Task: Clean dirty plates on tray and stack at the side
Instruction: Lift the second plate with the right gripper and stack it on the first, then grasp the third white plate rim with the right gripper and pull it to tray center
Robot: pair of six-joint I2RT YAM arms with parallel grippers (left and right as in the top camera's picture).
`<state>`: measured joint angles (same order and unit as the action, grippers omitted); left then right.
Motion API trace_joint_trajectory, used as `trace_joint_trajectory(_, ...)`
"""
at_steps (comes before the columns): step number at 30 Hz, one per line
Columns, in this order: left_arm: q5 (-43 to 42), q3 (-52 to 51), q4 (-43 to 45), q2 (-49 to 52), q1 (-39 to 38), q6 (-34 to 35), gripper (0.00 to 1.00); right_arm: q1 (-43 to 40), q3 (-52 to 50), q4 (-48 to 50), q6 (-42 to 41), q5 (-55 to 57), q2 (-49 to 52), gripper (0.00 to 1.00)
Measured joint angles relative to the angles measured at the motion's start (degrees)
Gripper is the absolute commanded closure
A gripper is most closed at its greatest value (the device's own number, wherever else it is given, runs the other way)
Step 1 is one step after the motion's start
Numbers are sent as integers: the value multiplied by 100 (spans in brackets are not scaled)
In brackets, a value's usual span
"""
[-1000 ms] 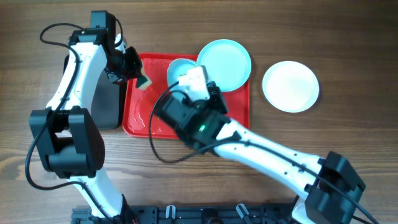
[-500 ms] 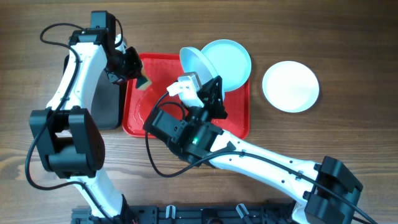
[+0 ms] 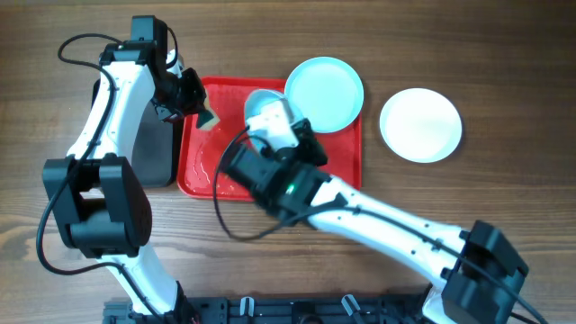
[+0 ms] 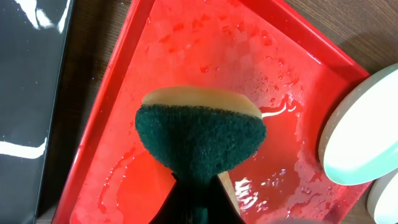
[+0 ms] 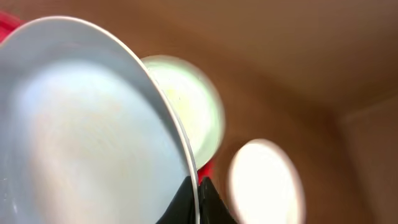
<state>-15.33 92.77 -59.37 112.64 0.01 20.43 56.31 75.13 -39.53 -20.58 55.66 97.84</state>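
I will next swing my right gripper off the tray and down to release the pale-blue plate on the cream-white plate, because that plate is uncovered beside the tray.
My right gripper is shut on the rim of a pale-blue plate, which it holds tilted above the red tray. From overhead only a sliver of that plate shows past the wrist. A second pale-blue plate rests on the tray's back right corner and overhangs the rim. The cream-white plate lies on the table to the right. My left gripper is shut on a green-and-yellow sponge over the tray's back left corner.
A black tray lies against the red tray's left side. Water beads and puddles cover the red tray's floor. Bare wooden table surrounds the white plate.
Half a second ago the right gripper had the plate tipped up toward the back of the tray; now the plate is swung back down under the wrist. The left arm has not moved.
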Motion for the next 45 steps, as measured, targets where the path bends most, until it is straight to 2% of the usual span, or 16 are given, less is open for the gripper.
trace_joint_trajectory(6, 2, 0, -20, 0, 0, 0, 96, -1484, 0, -238, -376, -2201, -433, 96)
trace_joint_trajectory(11, 2, 0, -20, 0, 0, 0, 96, -3204, 9, -586, -369, -3740, -796, 96)
trace_joint_trajectory(15, 2, 0, -20, 0, 0, 0, 96, -4406, 9, -988, -308, -4426, -817, 96)
trace_joint_trajectory(21, 2, 0, -20, 0, 0, 0, 96, -6124, 2, -1274, -251, -4778, -817, 96)
trace_joint_trajectory(27, 0, 0, -22, 0, 0, 0, 96, -6859, -378, -970, -236, -4828, -817, 95)
trace_joint_trajectory(33, 2, 0, -20, 0, 0, 0, 96, -6916, -1025, -208, -227, -4859, -817, 95)
trace_joint_trajectory(35, 0, 0, -20, 0, 0, 0, 96, -6916, -1224, 57, -227, -4861, -800, 83)
trace_joint_trajectory(37, 4, 0, -17, 0, 0, 0, 96, -6916, -1303, 175, -221, -4865, -774, 62)
trace_joint_trajectory(39, 11, 0, -15, 0, 0, 0, 96, -6916, -1443, 420, -229, -4883, -651, 46)
trace_joint_trajectory(41, 28, 0, -17, 0, 0, 0, 96, -6916, -1504, 496, -262, -4898, -529, 42)
trace_joint_trajectory(45, 44, 0, -17, 0, 0, 0, 96, -6916, -1587, 625, -247, -5097, -306, 42)
